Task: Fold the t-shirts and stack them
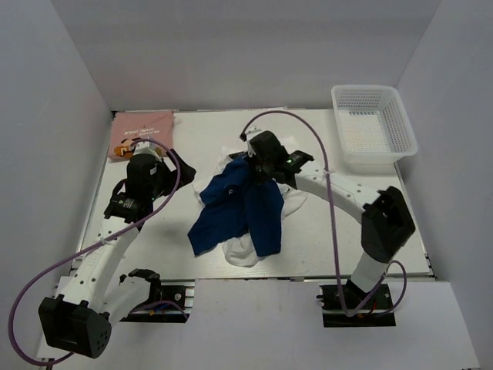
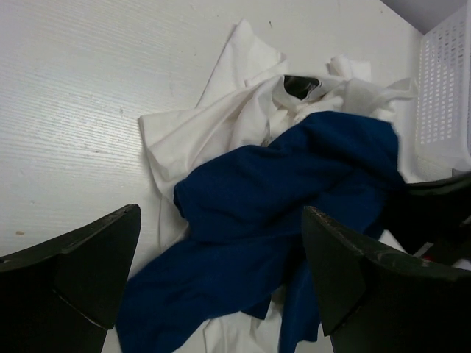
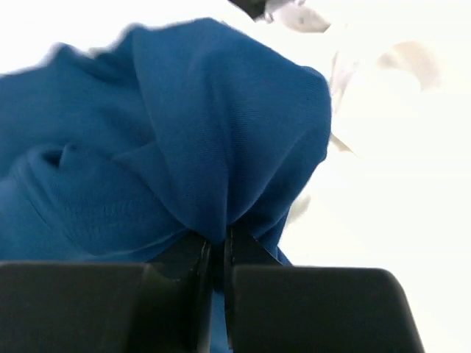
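The navy t-shirt (image 1: 240,208) lies across the white t-shirt, so the right gripper needs to rise, swing outward over the white lattice basket and open up there.
A navy blue t-shirt (image 1: 240,208) lies crumpled across a white t-shirt (image 1: 245,251) in the middle of the table. My right gripper (image 1: 258,158) is shut on a fold of the navy t-shirt (image 3: 221,147) at the pile's far edge; the cloth bunches up between its fingers (image 3: 193,254). In the left wrist view the navy t-shirt (image 2: 287,198) covers the white t-shirt (image 2: 213,125). My left gripper (image 2: 221,272) hangs open to the left of the pile, nothing between its fingers (image 2: 88,265). A folded pink t-shirt (image 1: 141,131) lies at the back left.
A white lattice basket (image 1: 373,127) stands at the back right corner, seen also as the basket (image 2: 445,88) in the left wrist view. White walls enclose the table on three sides. Purple cables loop over both arms.
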Motion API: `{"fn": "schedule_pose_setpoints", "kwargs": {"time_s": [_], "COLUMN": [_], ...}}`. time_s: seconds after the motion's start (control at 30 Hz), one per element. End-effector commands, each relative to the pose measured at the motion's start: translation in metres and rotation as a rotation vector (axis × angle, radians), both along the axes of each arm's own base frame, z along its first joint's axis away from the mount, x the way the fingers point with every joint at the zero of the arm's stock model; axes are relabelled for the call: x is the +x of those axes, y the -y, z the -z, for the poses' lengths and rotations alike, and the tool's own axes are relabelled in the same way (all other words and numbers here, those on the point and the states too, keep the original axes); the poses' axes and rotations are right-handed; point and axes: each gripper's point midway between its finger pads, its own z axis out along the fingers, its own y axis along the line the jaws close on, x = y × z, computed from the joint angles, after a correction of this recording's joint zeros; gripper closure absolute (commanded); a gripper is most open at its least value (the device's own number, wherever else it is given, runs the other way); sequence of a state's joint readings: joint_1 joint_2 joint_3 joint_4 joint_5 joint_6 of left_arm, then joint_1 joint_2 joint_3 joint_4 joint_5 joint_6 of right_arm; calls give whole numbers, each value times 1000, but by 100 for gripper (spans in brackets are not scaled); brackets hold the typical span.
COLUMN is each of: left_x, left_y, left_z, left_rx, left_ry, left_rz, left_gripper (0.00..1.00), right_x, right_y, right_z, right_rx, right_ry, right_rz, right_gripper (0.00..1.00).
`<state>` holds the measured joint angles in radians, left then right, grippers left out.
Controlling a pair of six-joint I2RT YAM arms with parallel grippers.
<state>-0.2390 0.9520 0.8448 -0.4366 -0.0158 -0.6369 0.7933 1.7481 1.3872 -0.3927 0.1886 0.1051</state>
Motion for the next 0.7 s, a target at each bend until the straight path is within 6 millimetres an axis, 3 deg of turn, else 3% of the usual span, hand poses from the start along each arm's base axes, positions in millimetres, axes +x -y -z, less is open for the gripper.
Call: {"fn": "schedule_pose_setpoints", "kwargs": {"time_s": [0.0, 0.03, 0.07, 0.13, 0.17, 0.23, 0.27, 0.33, 0.37, 0.4, 0.43, 0.47, 0.5, 0.53, 0.57, 0.6, 0.67], "left_x": [-3, -3, -3, -3, -3, -1, -1, 1, 3, 4, 3, 4, 7, 7, 7, 6, 8], "left_y": [3, 3, 3, 3, 3, 4, 4, 4, 4, 5, 6, 6, 7, 7, 9, 10, 13], "left_z": [-3, -3, -3, -3, -3, -4, -4, -6, -2, 1, -1, 3, 3, 3, 8, 8, 19], "left_rx": [-17, -17, -17, -17, -17, -17, -17, -17, -14, -11, -8, -5, -4, -4, 1, -3, 7], "left_ry": [3, 3, 3, 3, 3, 2, 2, 3, -9, -21, -20, -32, -36, -37, -51, -52, -87], "left_rz": [17, 17, 17, 17, 17, 17, 17, 17, 17, 17, 29, 29, 29, 29, 46, 55, 74], "left_gripper": [0, 0, 0, 0, 0, 0, 0, 0, 0, 0, 0, 0, 0, 0, 0, 0, 0], "right_x": [10, 12, 9, 18, 26, 39, 56, 75, 94, 113, 117, 134, 147, 156, 164, 171, 184], "right_y": [-14, -10, -3, 9, 26, 42, 70, 85, 119, 123, 137, 174, 184, 207, 230, 235, 266], "right_z": [-140, -153, -187, -214, -244, -259, -278, -302, -306, -306, -322, -326, -323, -342, -342, -341, -334], "right_rx": [287, 305, 356, 377, 391, 371, 352, 335, 294, 284, 291, 275, 264, 280, 267, 263, 241], "right_ry": [241, 271, 334, 421, 498, 553, 611, 662, 683, 683, 694, 708, 702, 737, 747, 750, 760], "right_rz": [10, 24, 37, 89, 170, 245, 366, 433, 531, 567, 605, 686, 712, 752, 799, 796, 847], "right_gripper": [100, 100, 100, 100, 100, 100, 100, 100, 100, 100, 100, 100, 100, 100, 100, 100, 100]}}
